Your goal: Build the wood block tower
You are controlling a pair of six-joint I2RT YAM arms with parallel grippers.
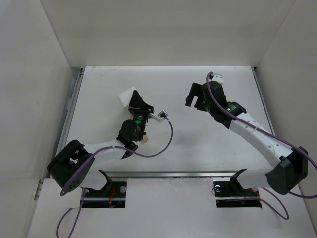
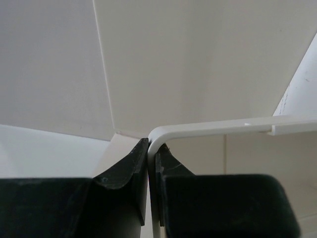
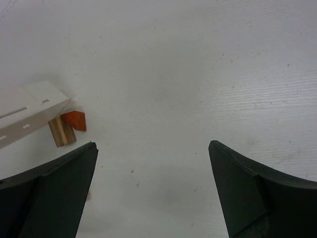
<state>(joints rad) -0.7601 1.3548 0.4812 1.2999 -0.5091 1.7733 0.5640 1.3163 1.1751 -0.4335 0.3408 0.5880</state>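
Observation:
My left gripper should next swing outward, then go left in the top view and down to bare table (image 1: 102, 98), as the blocks are under the tray's end.
My left gripper (image 2: 152, 147) is shut on the thin rim of the long white plastic tray (image 2: 223, 128) and holds it tilted up off the table. In the top view the gripper (image 1: 138, 106) is left of centre, with the tray's end (image 1: 127, 96) showing beyond it. In the right wrist view a pale tan block (image 3: 62, 132) and the reddish-brown roof piece (image 3: 75, 120) lie together on the table just under the tray's end (image 3: 29, 106). My right gripper (image 3: 152, 145) is open and empty, above bare table to the right of the blocks. It also shows in the top view (image 1: 194, 97).
White walls enclose the table on three sides. A metal rail (image 1: 173, 174) runs along the near edge by the arm bases. A purple cable (image 1: 166, 141) loops from the left arm over the table. A small tan bit (image 1: 145, 138) shows beside the left wrist.

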